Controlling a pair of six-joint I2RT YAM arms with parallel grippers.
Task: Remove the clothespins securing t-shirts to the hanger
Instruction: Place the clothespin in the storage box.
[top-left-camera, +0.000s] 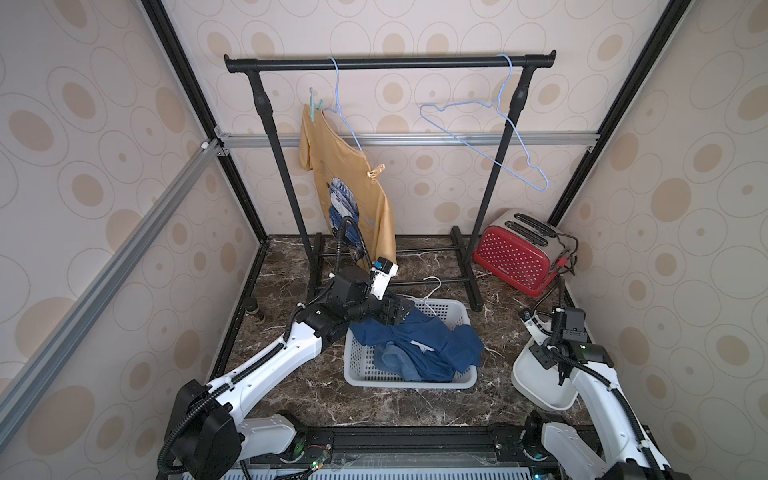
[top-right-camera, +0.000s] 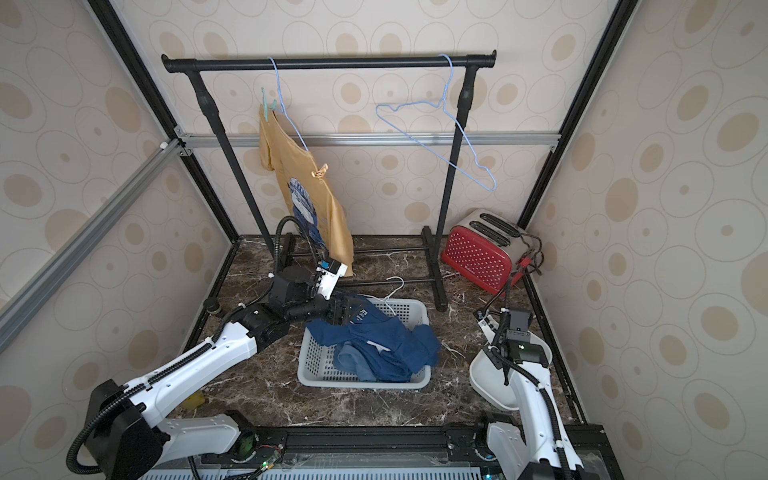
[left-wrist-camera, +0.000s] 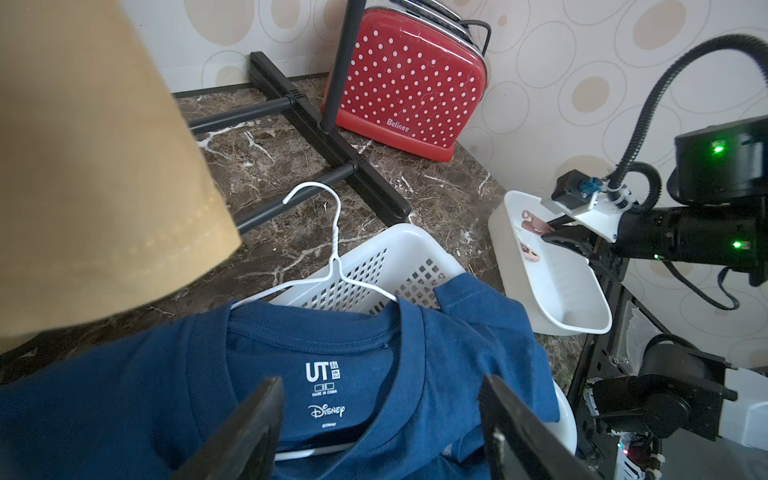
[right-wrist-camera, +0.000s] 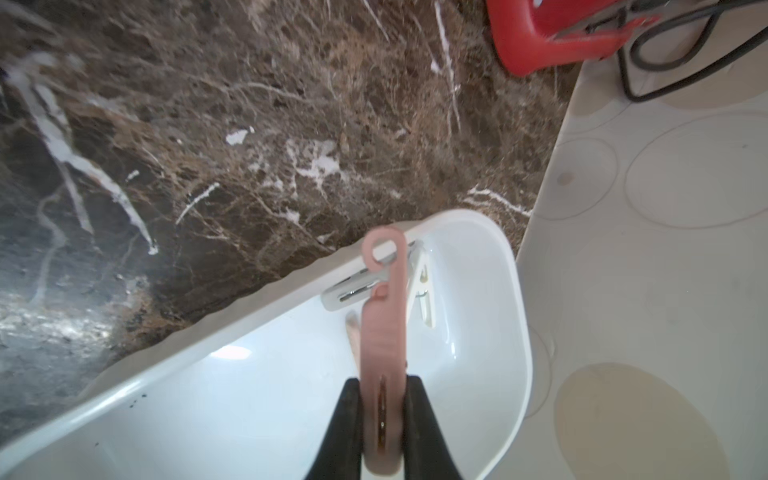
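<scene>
Next, my right gripper comes down toward the bin's bottom and releases the pinkish clothespin there. It goes beside the other clothespins already lying in the white bin (right-wrist-camera: 208, 399) below.
A mustard-yellow t-shirt (top-left-camera: 353, 191) hangs on a blue hanger (top-left-camera: 345, 112), pinned by a teal clothespin (top-left-camera: 316, 104) at the top and a yellowish clothespin (top-left-camera: 376, 171) lower down. A navy t-shirt (left-wrist-camera: 374, 332) on a white hanger (left-wrist-camera: 332, 232) lies in the white basket (top-left-camera: 361, 365) over a lighter blue t-shirt (top-left-camera: 399, 361). My left gripper (left-wrist-camera: 379, 386) hovers open over the navy collar. My right gripper (right-wrist-camera: 382, 380) is shut on a pinkish clothespin (right-wrist-camera: 382, 324) above the white bin (right-wrist-camera: 208, 399), where a white clothespin (right-wrist-camera: 419, 286) lies.
The black rack (top-left-camera: 390, 63) stands at the back with an empty blue hanger (top-left-camera: 490, 137) on its right end. A red dotted toaster (top-left-camera: 515, 257) with its cord sits in the back right corner. The rack's feet (left-wrist-camera: 332, 141) cross the marble floor behind the basket.
</scene>
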